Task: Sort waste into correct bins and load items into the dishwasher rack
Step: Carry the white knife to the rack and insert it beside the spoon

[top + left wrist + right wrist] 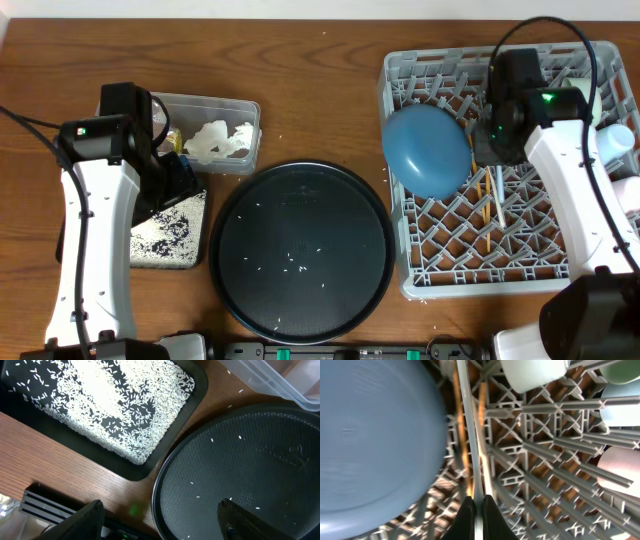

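My right gripper holds the thin pale piece above the lattice. Next it will move down toward the wooden chopsticks below it and release the piece there.
My left gripper (pixel 165 512) hangs open and empty over the wood between the flat black tray (pixel 192 397) and the round black tray (pixel 260 475). White rice (pixel 115 405) covers the flat tray's floor. The clear tub (pixel 238 108) behind it holds crumpled white napkins (pixel 222 140). Over the grey dishwasher rack (pixel 408 72), my right gripper (pixel 476 505) is shut on a thin pale strip that looks like a white spoon handle (pixel 467 420). The blue dish (pixel 375 435) leans in the rack to its left. Wooden chopsticks (pixel 482 407) lie on the lattice beneath.
A few loose rice grains (pixel 297 262) dot the round tray (pixel 300 185). Cups stand along the rack's right side: white (pixel 532 372), pale blue (pixel 620 410), pink (pixel 620 470). Both arm bases sit at the near table edge.
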